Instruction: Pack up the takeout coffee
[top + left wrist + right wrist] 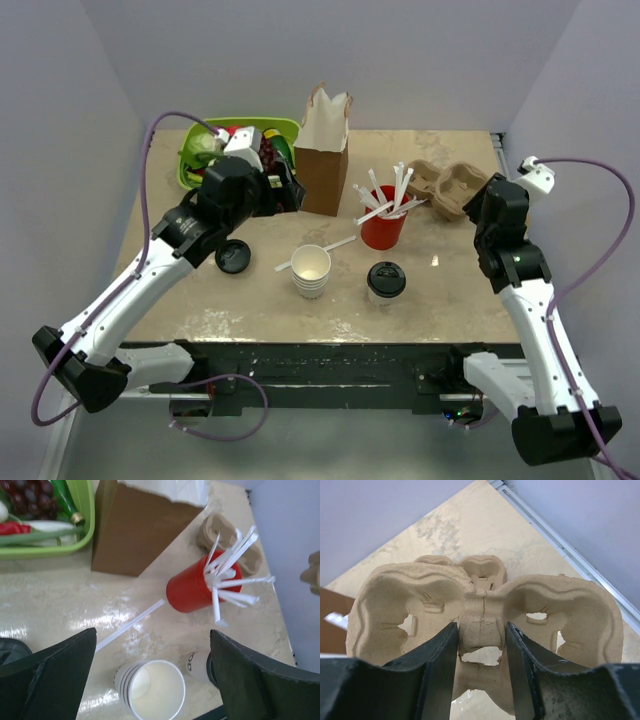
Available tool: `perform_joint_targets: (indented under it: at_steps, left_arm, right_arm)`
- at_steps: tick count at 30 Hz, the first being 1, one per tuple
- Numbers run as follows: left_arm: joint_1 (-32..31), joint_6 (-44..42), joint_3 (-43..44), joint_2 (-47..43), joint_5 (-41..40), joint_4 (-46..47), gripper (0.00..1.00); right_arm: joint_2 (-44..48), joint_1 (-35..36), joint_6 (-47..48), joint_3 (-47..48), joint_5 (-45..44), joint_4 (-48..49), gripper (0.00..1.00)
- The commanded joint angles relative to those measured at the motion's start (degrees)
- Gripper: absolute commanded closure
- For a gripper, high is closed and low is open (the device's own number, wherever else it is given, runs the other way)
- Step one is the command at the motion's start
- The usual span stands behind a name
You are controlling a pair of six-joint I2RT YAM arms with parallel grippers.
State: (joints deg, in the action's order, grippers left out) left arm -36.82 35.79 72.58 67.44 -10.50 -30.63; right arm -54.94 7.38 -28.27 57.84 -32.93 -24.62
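I need to move my left gripper outward next, onto the bag's rim (306,120) beside the green basket, and close it there, because the open bag stands away from the coffee (386,280).
The takeout coffee (386,280), a white cup with a black sip lid, stands upright at the table's front centre. In the left wrist view its side (197,666) shows partly behind my right finger. My left gripper (288,190) hovers open and empty beside the brown paper bag (325,150), well behind the coffee; its wide-apart jaws (155,675) frame the stack of lidless cups (152,690). My right gripper (478,205) is shut on the centre ridge of the cardboard cup carrier (480,595) at the back right.
The lidless cup stack (311,270) stands left of the coffee. A loose black lid (233,256) lies further left. A red cup of white stirrers (384,225) stands behind the coffee, with one stirrer (130,625) on the table. A green basket of groceries (215,150) sits back left.
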Motion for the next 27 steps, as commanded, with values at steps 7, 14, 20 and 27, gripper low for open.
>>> perform_joint_targets:
  at_steps: [7,14,20,27]
  left_arm:
    - [10.0,-10.72,22.31,17.16,2.3,7.16,0.0]
    - [13.88,-17.33,43.42,39.33,15.33,1.55,0.0]
    - [14.58,-18.21,46.34,46.2,15.95,4.26,0.12]
    - [14.58,-18.65,43.9,45.16,14.2,2.95,0.74]
  right_arm:
    - [9.66,-0.17,4.19,-1.69,6.65,-2.62,0.56]
    - [11.78,-0.08,4.28,-0.89,9.99,-2.36,0.56]
    - [11.87,-0.17,4.71,0.16,13.77,-1.92,0.56]
    - [12.4,-0.08,4.98,1.39,12.71,-2.8,0.56]
